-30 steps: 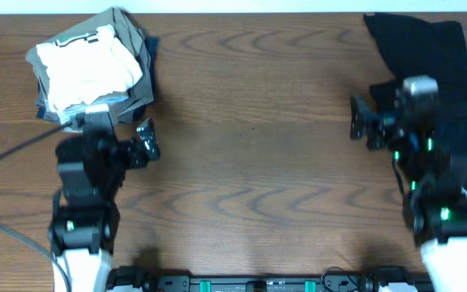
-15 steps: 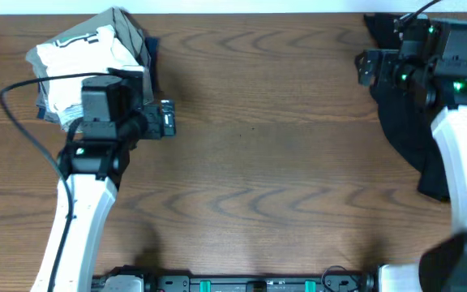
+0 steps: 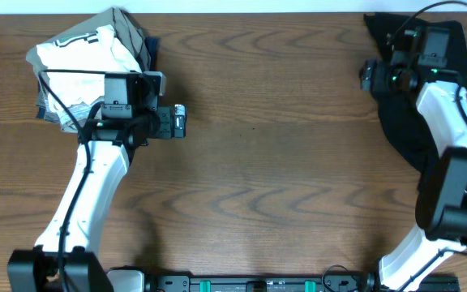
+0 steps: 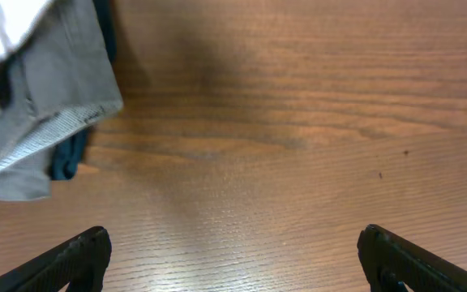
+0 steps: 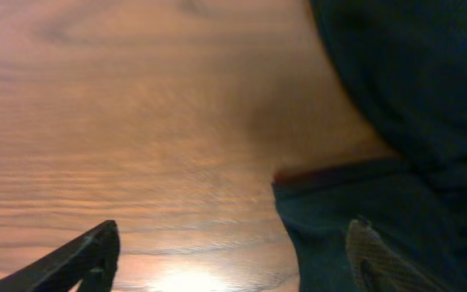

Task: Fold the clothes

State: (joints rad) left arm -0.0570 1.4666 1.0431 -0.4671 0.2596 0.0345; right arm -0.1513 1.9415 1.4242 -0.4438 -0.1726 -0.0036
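Next, the right gripper moves down and toward the right in the wrist view, onto the black garment's jutting corner, since one finger still hangs over bare wood.
The black garment lies crumpled at the table's far right edge. In the right wrist view it fills the right side. My right gripper is open, at the garment's left edge; in the right wrist view one finger is over bare wood and the other over the black cloth. My left gripper is open and empty over bare wood, just right of the folded stack. It holds nothing in the left wrist view.
A stack of folded white, navy and grey garments sits at the back left; its grey corner shows in the left wrist view. The wooden table spans between the arms.
Both arms have reached away from the front edge. The left gripper moved down beside the folded stack. The right gripper moved to the black garment's upper left edge.
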